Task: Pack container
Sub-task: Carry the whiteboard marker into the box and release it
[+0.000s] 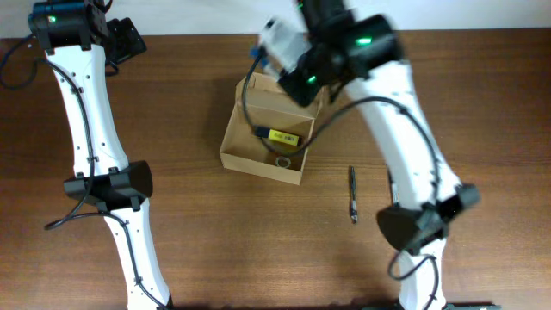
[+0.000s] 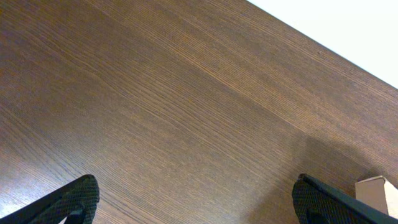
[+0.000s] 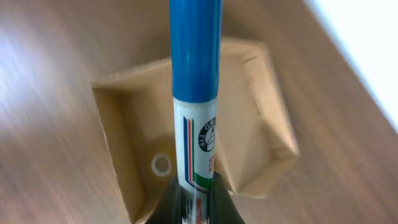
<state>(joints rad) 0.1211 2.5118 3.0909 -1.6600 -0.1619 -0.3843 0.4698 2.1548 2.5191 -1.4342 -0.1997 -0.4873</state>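
Note:
The white marker should go into the box point(image 3: 121, 130), between the yellow item and the ring, where an empty part of the cardboard shows. My right gripper should lower there to release it.
The container point(image 1: 231, 145) is an open tan cardboard box at the table's middle, its flap lid folded back at the far side. Inside lie a yellow item point(image 1: 282, 136) and a small ring point(image 1: 283, 161). My right gripper point(image 3: 198, 194) is shut on a white marker with a blue cap point(image 3: 196, 56) and holds it above the box point(image 3: 121, 130); the ring point(image 3: 161, 164) shows below it. In the overhead view that gripper point(image 1: 288, 62) hovers over the box's far edge. My left gripper point(image 2: 196, 205) is open and empty over bare wood at the far left point(image 1: 126, 39).
A slim dark pen point(image 1: 352, 194) lies on the table right of the box. A corner of the box point(image 2: 376, 190) shows at the right edge of the left wrist view. The white wall runs along the table's far edge.

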